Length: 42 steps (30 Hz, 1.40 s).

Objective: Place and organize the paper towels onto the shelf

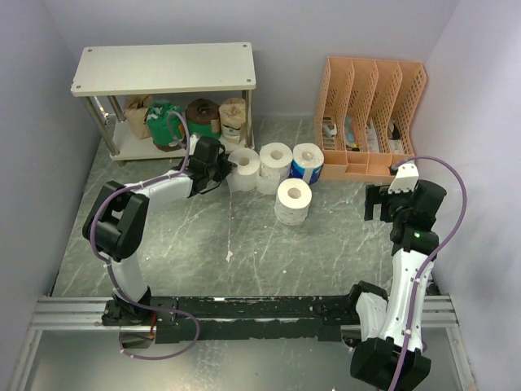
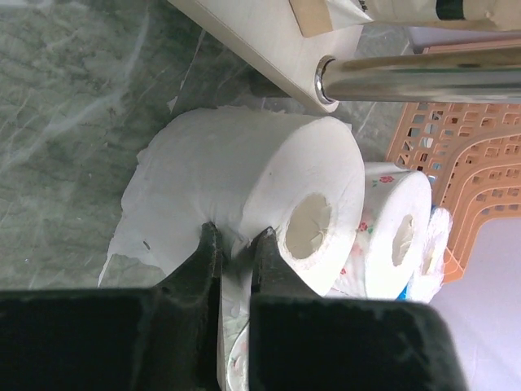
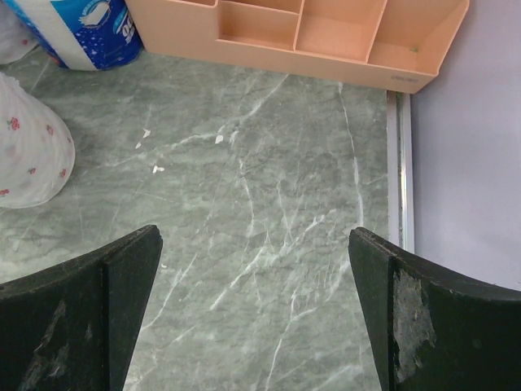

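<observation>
The bare end of the shelf's top board lies above my left gripper, to its left in the top view. I will raise my left gripper outward to release the roll there.
The shelf (image 1: 163, 69) stands at the back left; its lower tier holds a tan bag (image 1: 138, 114), a green bag (image 1: 167, 122), a brown-and-green bag (image 1: 202, 114) and a pale tan bag (image 1: 234, 118). In front of its right leg are a white roll (image 1: 244, 167), a second white roll (image 1: 275, 163), a blue-printed roll (image 1: 308, 163) and a white roll (image 1: 293, 199) nearer me. My left gripper (image 1: 220, 164) is shut, pinching the wrap of the leftmost white roll (image 2: 260, 179) between its fingertips (image 2: 210, 244). My right gripper (image 1: 378, 204) is open and empty over bare table (image 3: 256, 244).
An orange slotted file organizer (image 1: 370, 114) stands at the back right, also in the right wrist view (image 3: 309, 32). The shelf's metal leg (image 2: 423, 77) and board edge (image 2: 269, 41) are just above the held roll. A metal rail (image 3: 395, 179) borders the table's right side.
</observation>
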### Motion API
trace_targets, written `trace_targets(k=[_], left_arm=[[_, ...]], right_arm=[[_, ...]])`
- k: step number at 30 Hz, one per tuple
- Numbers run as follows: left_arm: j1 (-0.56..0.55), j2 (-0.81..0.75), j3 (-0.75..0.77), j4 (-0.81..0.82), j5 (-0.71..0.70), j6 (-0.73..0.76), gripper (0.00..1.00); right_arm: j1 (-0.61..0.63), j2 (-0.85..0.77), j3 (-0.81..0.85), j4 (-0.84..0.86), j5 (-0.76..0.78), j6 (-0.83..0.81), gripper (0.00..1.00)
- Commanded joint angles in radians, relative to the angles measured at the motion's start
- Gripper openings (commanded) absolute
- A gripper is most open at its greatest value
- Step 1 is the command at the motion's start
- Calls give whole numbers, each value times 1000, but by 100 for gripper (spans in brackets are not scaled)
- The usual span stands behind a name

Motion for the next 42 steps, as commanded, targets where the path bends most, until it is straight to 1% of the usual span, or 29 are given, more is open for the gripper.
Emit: trace_targets(k=[1, 8, 11, 16, 20, 24, 29, 33, 37, 42], left_arm=[[-1, 24, 28, 10, 34, 31, 7], [-16, -64, -7, 25, 30, 103, 7], [-19, -132, -22, -18, 13, 136, 7], [-19, -280, -85, -46, -19, 213, 7], [-18, -370, -101, -90, -31, 259, 7], [-15, -447, -77, -163, -63, 274, 7], [22, -515, 10, -272, -65, 255, 7], [70, -535, 136, -395, -68, 226, 7], [133, -523, 281, -510, -18, 212, 7], [191, -509, 425, -564, 64, 206, 7]], right_arm=[[3, -3, -1, 4, 0, -6, 100], [2, -8, -1, 4, -3, -8, 100], [2, -11, -1, 3, -4, -7, 100], [3, -11, 1, 0, -12, -11, 100], [3, -12, 0, 1, -17, -13, 100], [3, -13, 0, -2, -18, -12, 100], [3, -14, 1, 0, -18, -12, 100], [3, -16, 0, 0, -18, -12, 100], [3, -16, 1, -1, -19, -14, 100], [3, -16, 0, -3, -20, -14, 100]])
